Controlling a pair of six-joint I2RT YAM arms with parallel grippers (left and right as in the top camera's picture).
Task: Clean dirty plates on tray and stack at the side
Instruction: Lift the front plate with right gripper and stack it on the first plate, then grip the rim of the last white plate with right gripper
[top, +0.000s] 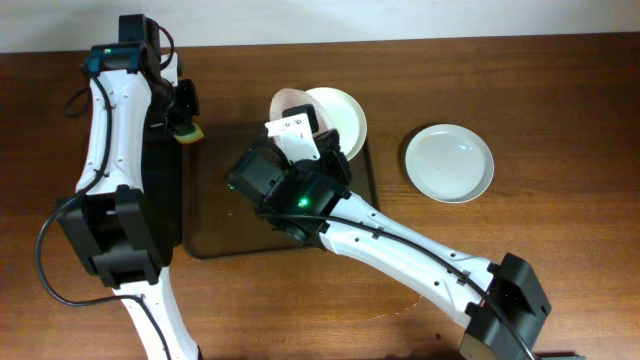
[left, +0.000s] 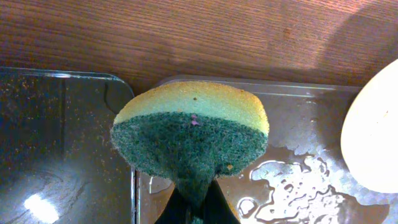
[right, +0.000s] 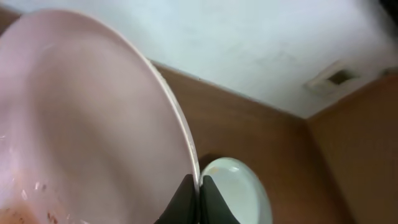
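My right gripper swings across to the one plate already atop the table beside the tray next. It tilts the held plate flat and lowers it onto the first.
My right gripper (top: 300, 128) (right: 199, 186) is shut on the rim of a dirty white plate (top: 290, 101) (right: 93, 124) and holds it tilted on edge over the far side of the dark brown tray (top: 215, 215). Orange smears show low on its face. A second plate (top: 343, 115) lies at the tray's far right corner, and its edge shows in the left wrist view (left: 373, 137). A third plate (top: 449, 162) lies on the table to the right. My left gripper (top: 185, 118) (left: 196, 208) is shut on a yellow-and-green sponge (top: 189, 130) (left: 189, 124) above the tray's far left corner.
A narrow black tray (top: 165, 205) (left: 62, 143) lies along the left of the brown tray (left: 298, 124), under my left arm. Water pools on the brown tray's floor (left: 292, 180). My right arm crosses the table's front right. Another white plate (right: 239, 193) shows beyond the right jaws.
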